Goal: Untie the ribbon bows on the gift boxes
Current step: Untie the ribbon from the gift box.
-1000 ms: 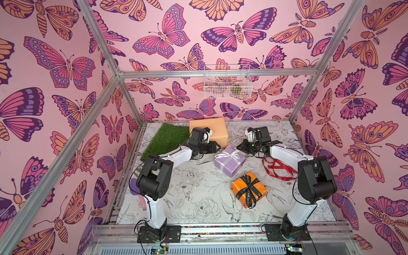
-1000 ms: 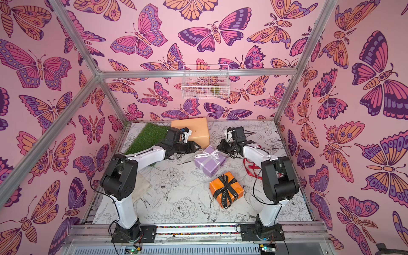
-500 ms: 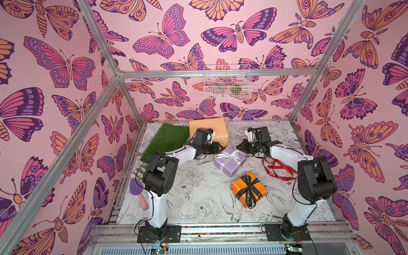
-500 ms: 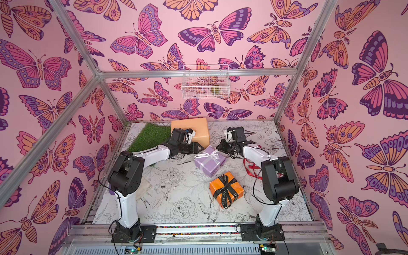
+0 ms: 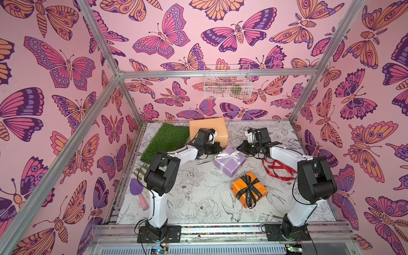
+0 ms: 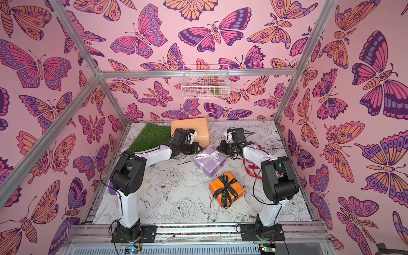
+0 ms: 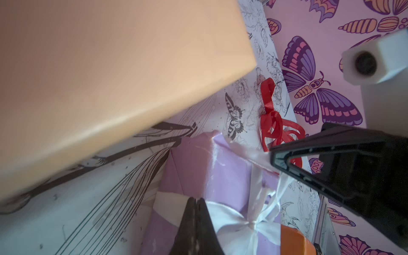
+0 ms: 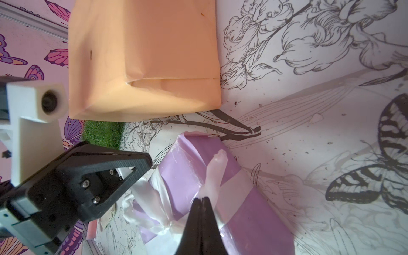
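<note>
My left gripper needs to pull the piece of white ribbon toward the green grass mat (image 5: 168, 141) to draw the white bow loose, then release, as the mat lies across the gripper from the still-knotted bow.
The lilac gift box (image 5: 230, 169) (image 6: 210, 167) sits mid-table with its white ribbon bow (image 5: 228, 156) (image 7: 242, 220) still knotted. My left gripper (image 5: 218, 149) (image 7: 195, 199) is at the box's left edge, shut on a white ribbon strand. From the other side, my right gripper (image 5: 239, 149) (image 8: 202, 198) is shut on a pale ribbon tail (image 8: 215, 172). Nearer the front, the orange box (image 5: 259, 187) keeps its black lettered bow (image 5: 248, 187). The peach box (image 5: 207, 128) at the back is bare. A red ribbon (image 5: 278, 170) lies loose on the table.
A green grass mat (image 5: 167, 139) lies at the back left. A purple trowel (image 5: 138, 189) rests by the left arm's base. A white wire basket (image 5: 227, 85) hangs on the back wall. Butterfly-papered walls close in the table on three sides.
My left gripper has moved in toward the lilac box and its jaws have gone from open to shut on the white ribbon. The right gripper has stayed in place.
</note>
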Robot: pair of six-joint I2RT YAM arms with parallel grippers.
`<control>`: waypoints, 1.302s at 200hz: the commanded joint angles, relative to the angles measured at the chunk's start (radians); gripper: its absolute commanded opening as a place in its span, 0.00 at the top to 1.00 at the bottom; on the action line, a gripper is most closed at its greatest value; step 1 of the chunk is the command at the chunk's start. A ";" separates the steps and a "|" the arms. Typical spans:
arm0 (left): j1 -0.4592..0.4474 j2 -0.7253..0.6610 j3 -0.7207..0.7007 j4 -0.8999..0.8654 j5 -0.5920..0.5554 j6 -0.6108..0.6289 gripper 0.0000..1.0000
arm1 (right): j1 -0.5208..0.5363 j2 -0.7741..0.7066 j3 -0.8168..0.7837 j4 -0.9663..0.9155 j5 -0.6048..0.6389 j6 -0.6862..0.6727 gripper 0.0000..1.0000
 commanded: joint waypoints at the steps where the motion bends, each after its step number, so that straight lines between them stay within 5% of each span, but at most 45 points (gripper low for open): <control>1: 0.025 -0.109 -0.085 0.006 -0.041 0.010 1.00 | -0.021 -0.044 -0.023 -0.017 0.053 0.009 1.00; 120: 0.276 -0.427 -0.457 0.056 -0.083 -0.027 1.00 | -0.239 -0.187 -0.154 -0.017 0.109 0.070 1.00; 260: 0.353 -0.536 -0.483 0.015 -0.191 -0.029 1.00 | -0.304 -0.283 -0.141 -0.130 0.306 0.031 1.00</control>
